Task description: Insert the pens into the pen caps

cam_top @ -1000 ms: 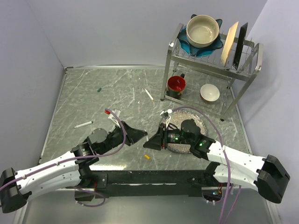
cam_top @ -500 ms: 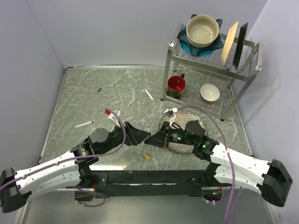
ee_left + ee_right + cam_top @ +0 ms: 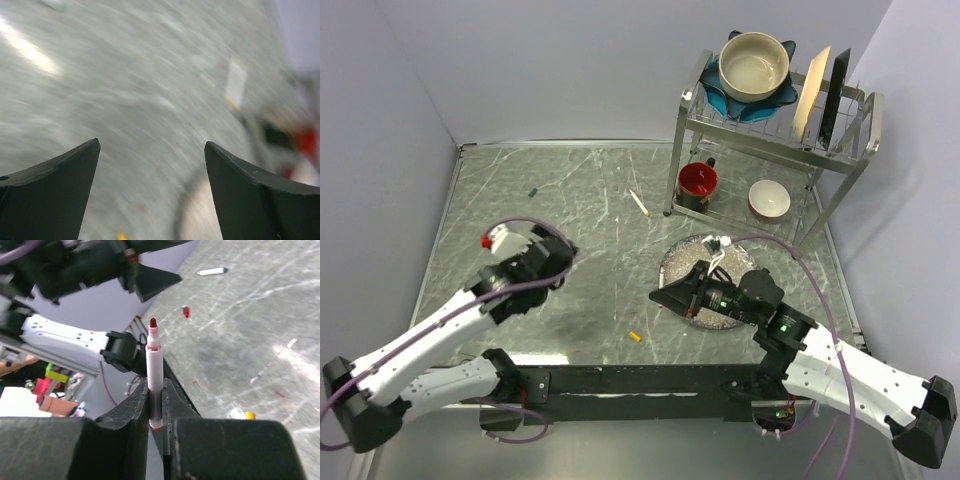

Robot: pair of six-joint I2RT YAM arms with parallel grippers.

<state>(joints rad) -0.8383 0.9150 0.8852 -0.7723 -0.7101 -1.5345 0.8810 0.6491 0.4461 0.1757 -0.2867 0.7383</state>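
I need to lower my left gripper back toward my base, onto the red cap (image 3: 185, 311) below it, as it matches the held pen's red tip.
My right gripper (image 3: 155, 386) (image 3: 660, 296) is shut on a white pen (image 3: 154, 367), which stands up from the jaws with its red tip (image 3: 153, 322) pointing away. My left gripper (image 3: 150, 150) (image 3: 562, 260) is open and empty over the table's left part; its view is motion-blurred. A red cap (image 3: 185, 311) lies on the table beyond the held pen, and a yellow cap (image 3: 635, 337) (image 3: 248, 415) (image 3: 121, 236) near the front edge. A green cap (image 3: 532, 191) and a yellow-tipped pen (image 3: 639, 202) lie further back. A green-tipped pen (image 3: 212, 271) lies on the far left.
A glittery round plate (image 3: 692, 258) lies under my right wrist. At the back right stands a wire dish rack (image 3: 775, 125) with a bowl (image 3: 754, 62) on top, plates on edge, and a red mug (image 3: 698, 182) and small bowl (image 3: 769, 199) below.
My left gripper has opened and swung down and away to the left. My right gripper has shut on the red-tipped pen and drawn back to the right.
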